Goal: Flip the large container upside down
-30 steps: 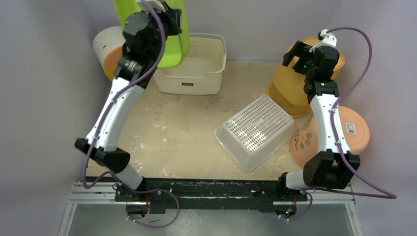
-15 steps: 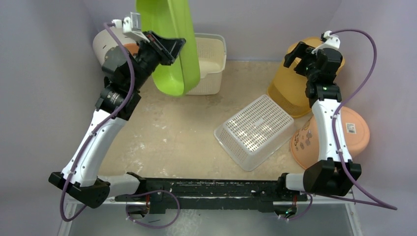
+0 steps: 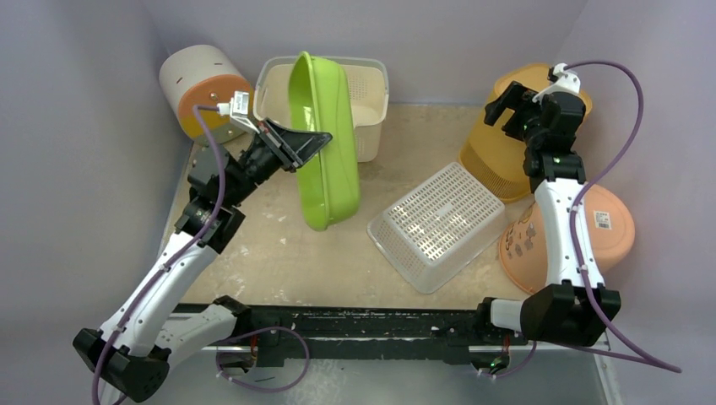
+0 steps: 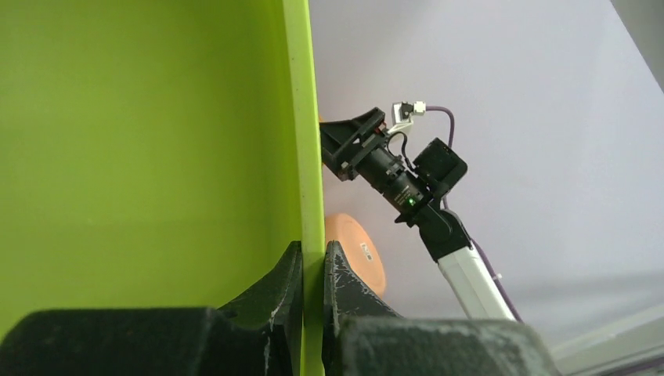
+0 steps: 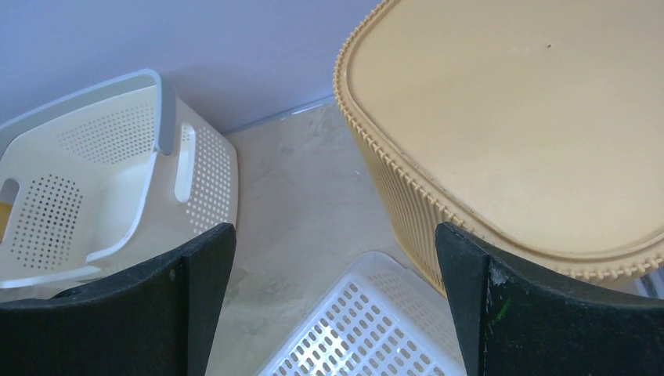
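Note:
The tub point(image 3: 325, 169) still opens sideways. My left gripper will next tip it opening-down, move it back and down to the bare tabletop beside the white basket, and let go of the tub's rim.
The large container is a lime green tub point(image 3: 325, 169). It is held on edge in the air, well above the table, in front of the cream basket. My left gripper point(image 3: 312, 142) is shut on its rim from the left. In the left wrist view the two fingers pinch the thin green rim point(image 4: 313, 235), and the tub's green wall point(image 4: 141, 141) fills the left half. My right gripper point(image 3: 515, 99) is open and empty, raised at the back right above the yellow basket point(image 3: 494, 164). In the right wrist view point(image 5: 335, 243) the jaws stand wide apart.
A cream perforated basket point(image 3: 367, 101) stands at the back wall. A white perforated basket point(image 3: 439, 224) lies upside down right of centre. An orange bucket sits upside down at the right. A white drum with an orange end point(image 3: 198, 80) sits at the back left.
My left arm has brought the green tub down from high at the back toward the table's middle and turned it onto its edge. The right arm has barely moved.

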Tool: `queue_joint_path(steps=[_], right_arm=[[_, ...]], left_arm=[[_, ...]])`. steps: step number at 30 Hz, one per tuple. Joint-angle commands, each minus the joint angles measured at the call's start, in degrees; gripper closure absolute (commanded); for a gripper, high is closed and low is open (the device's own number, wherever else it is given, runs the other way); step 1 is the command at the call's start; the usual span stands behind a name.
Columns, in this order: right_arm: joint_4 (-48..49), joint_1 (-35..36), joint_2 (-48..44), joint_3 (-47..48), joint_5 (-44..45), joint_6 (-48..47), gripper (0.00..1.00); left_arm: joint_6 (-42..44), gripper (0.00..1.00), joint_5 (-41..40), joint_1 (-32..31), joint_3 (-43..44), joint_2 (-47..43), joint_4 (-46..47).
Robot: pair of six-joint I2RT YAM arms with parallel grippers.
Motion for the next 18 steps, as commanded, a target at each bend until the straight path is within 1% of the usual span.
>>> queue_joint_path(steps=[1, 3, 8, 10, 14, 18], right_arm=[[1.7, -0.2, -2.2, -0.5, -0.6, 0.6, 0.01], [1.7, -0.2, -2.2, -0.6, -0.6, 0.6, 0.01], [1.8, -0.2, -2.3, -0.9, -0.7, 0.6, 0.01], [1.8, -0.2, -2.3, -1.0, -0.8, 0.6, 0.01], [1.8, -0.2, -2.3, -1.2, -0.8, 0.5, 0.01], [2.1, -0.1, -1.8, -1.1, -0.5, 0.4, 0.01]], left_arm=[[-11.9, 1.00, 3.1, -2.4, -7.8, -2.3, 21.4], [-15.3, 1.00, 2.3, -4.5, -12.3, -2.6, 25.8], [-24.1, 1.00, -1.7, -9.8, -24.7, -2.3, 40.6], [-26.1, 1.00, -3.1, -10.3, -28.2, -2.9, 43.5], [-27.9, 1.00, -5.8, -10.3, -34.4, -5.8, 45.4], [-34.1, 1.00, -9.8, -10.4, -43.9, -6.1, 54.2]])
